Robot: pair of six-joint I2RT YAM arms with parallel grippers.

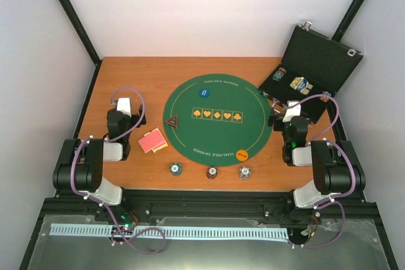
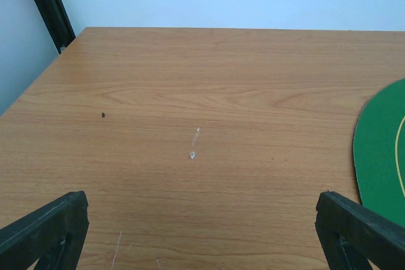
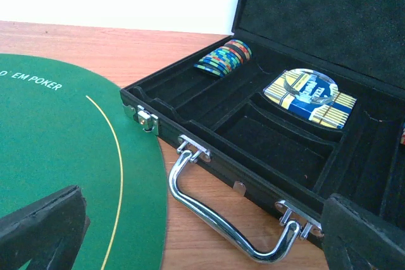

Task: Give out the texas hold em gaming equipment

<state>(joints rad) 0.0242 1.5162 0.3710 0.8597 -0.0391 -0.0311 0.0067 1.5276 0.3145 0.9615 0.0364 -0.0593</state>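
Note:
The wood around the blue chip stack is bare and leaves room for my fingers, so my right gripper should next swing to the left in the top view and back, then lower around the stack.
A small pile of red-pink-backed cards (image 1: 152, 140) lies on the wood just left of the green mat (image 1: 215, 132). Three short chip stacks stand in a row near the front edge: a blue one (image 1: 175, 169), a maroon one (image 1: 212, 172) and a grey-white one (image 1: 244, 172). My left gripper (image 1: 128, 107) is open and empty over bare wood (image 2: 201, 200), behind and left of the cards. My right gripper (image 1: 292, 113) is open and empty (image 3: 204, 197), low in front of the case's metal handle (image 3: 221, 210). More mixed-colour chips (image 3: 224, 57) lie inside the case.
The black case (image 1: 324, 55) stands open at the back right, its lid upright; a blue-yellow card box (image 3: 310, 96) lies inside. On the mat are a dark triangle piece (image 1: 171, 121), a blue disc (image 1: 204, 94) and an orange disc (image 1: 241, 153). Walls enclose the table.

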